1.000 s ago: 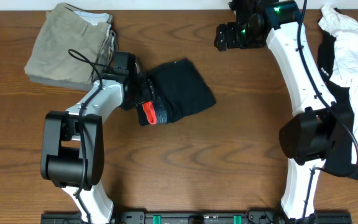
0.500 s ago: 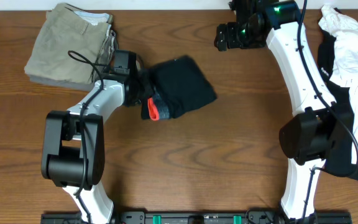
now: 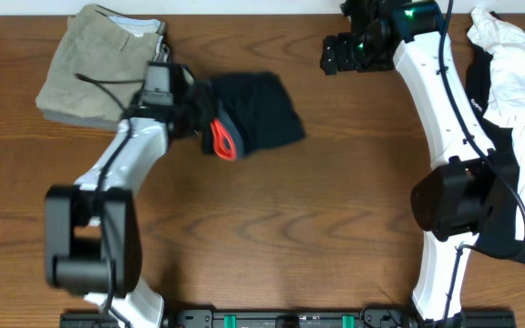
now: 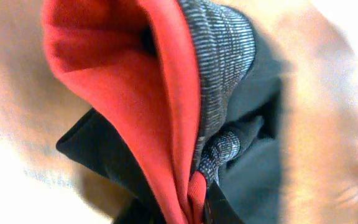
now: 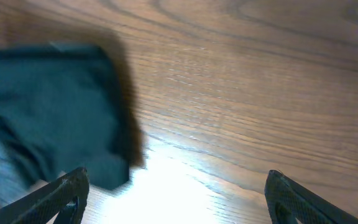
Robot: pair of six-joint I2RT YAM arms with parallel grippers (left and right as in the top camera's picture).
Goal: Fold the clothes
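Note:
Folded khaki trousers (image 3: 100, 66) lie left of my left gripper in the overhead view, so next my left gripper should lift the folded bundle over them, lower it and release.
The clothes are a folded black bundle of leggings (image 3: 261, 111) with a red-and-grey waistband (image 3: 223, 137), lying at the back left of the middle of the table. My left gripper (image 3: 204, 123) is shut on the waistband end. In the left wrist view the red band (image 4: 129, 93) and its grey knit edge (image 4: 219, 74) fill the frame, pinched at my left gripper (image 4: 194, 208) at the bottom edge. My right gripper (image 3: 337, 55) hovers at the back of the table, to the right of the bundle. It stands open and empty (image 5: 176, 199), with the black leggings (image 5: 48, 106) at left.
Folded khaki trousers (image 3: 103, 64) lie at the back left, just beside the left gripper. A white printed T-shirt (image 3: 509, 55) is heaped on dark cloth (image 3: 513, 182) along the right edge. Bare wood table (image 3: 290, 228) lies in front.
My left gripper has shut on the waistband and pulled the bundle left and back, towards the khaki trousers, with the red end lifted. The right arm has barely moved.

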